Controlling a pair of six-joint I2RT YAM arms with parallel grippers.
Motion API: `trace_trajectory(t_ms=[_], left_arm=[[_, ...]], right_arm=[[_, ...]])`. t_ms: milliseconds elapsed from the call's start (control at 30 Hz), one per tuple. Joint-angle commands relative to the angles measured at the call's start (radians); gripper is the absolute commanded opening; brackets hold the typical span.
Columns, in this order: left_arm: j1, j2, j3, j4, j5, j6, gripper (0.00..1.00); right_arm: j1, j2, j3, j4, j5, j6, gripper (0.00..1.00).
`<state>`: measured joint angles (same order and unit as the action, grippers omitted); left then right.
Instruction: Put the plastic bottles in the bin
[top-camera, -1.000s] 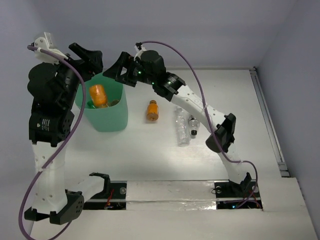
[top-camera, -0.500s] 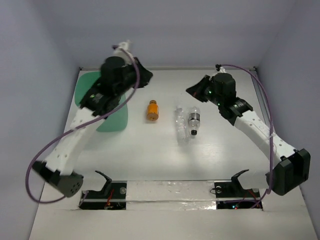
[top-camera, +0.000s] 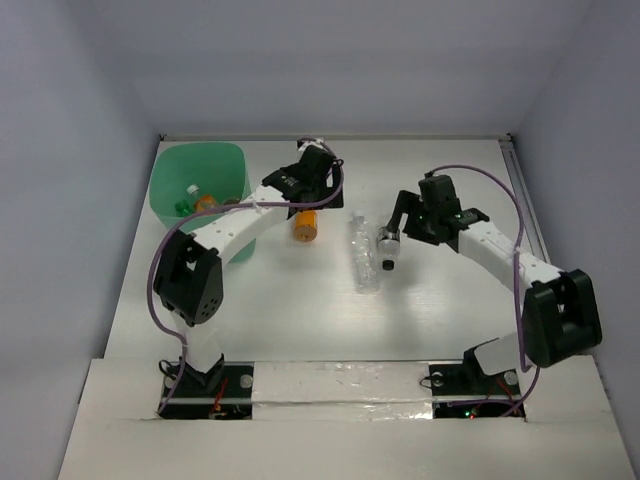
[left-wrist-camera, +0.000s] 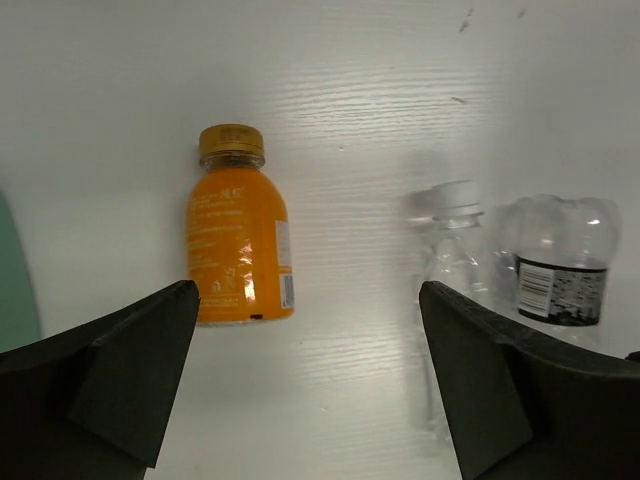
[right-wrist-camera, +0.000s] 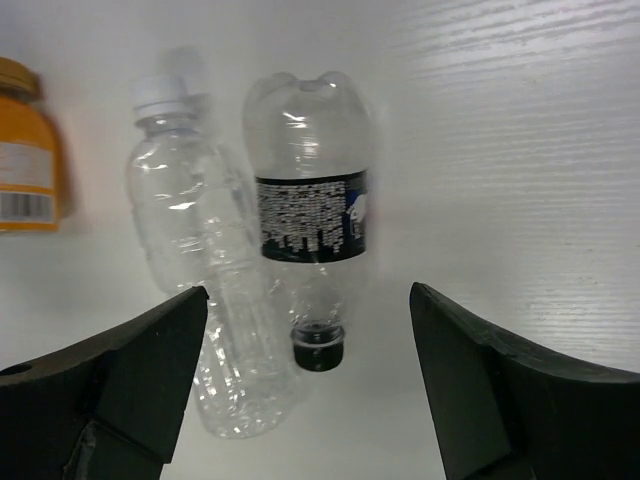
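Note:
My right gripper moves down onto its dark label band (top-camera: 388, 233) (right-wrist-camera: 312, 200) next and closes across it, as the dark-banded bottle lies lengthwise between my open fingers.
The mint-green bin (top-camera: 228, 165) stands at the back left and holds an orange bottle (top-camera: 207, 203) and a green one (top-camera: 180, 207). An orange bottle (left-wrist-camera: 238, 245) lies on the table, half hidden under my left gripper (top-camera: 303, 207) in the top view. My left gripper (left-wrist-camera: 310, 390) is open and empty above it. A clear bottle (right-wrist-camera: 200, 260) and a clear bottle with a dark label band (right-wrist-camera: 312, 200) lie side by side. My right gripper (right-wrist-camera: 310, 390) is open and empty, over the dark-banded bottle (top-camera: 388, 262).
The bin's edge (left-wrist-camera: 15, 270) shows at the left of the left wrist view. The table (top-camera: 300, 310) is white, with walls behind and at both sides. The two clear bottles (top-camera: 362, 255) lie touching each other between the grippers.
Both arms have swung in to the table's middle. The left gripper moved from the bin to over the orange bottle. The right gripper moved right over the clear bottles.

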<state>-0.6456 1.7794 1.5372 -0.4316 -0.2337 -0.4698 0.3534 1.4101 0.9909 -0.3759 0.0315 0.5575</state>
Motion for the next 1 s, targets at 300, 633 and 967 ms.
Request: trace_trajectory(t_ms=[300,633,967], left_arm=[[0.066,0.136,-0.038,0.027,-0.133,0.011,0.94],[0.075,0.229,-0.124,0.103,-0.012,0.008,0.79],[0.084,-0.001,-0.108,0.133,0.101,-0.006,0.41]], right_arm=[[-0.021,0.296,0.179,-0.038,-0.022,-0.099,0.83],[-0.021,0.343,0.183,-0.020,0.007,-0.070,0.60],[-0.021,0.008,0.160,-0.037,0.051,-0.073,0.44]])
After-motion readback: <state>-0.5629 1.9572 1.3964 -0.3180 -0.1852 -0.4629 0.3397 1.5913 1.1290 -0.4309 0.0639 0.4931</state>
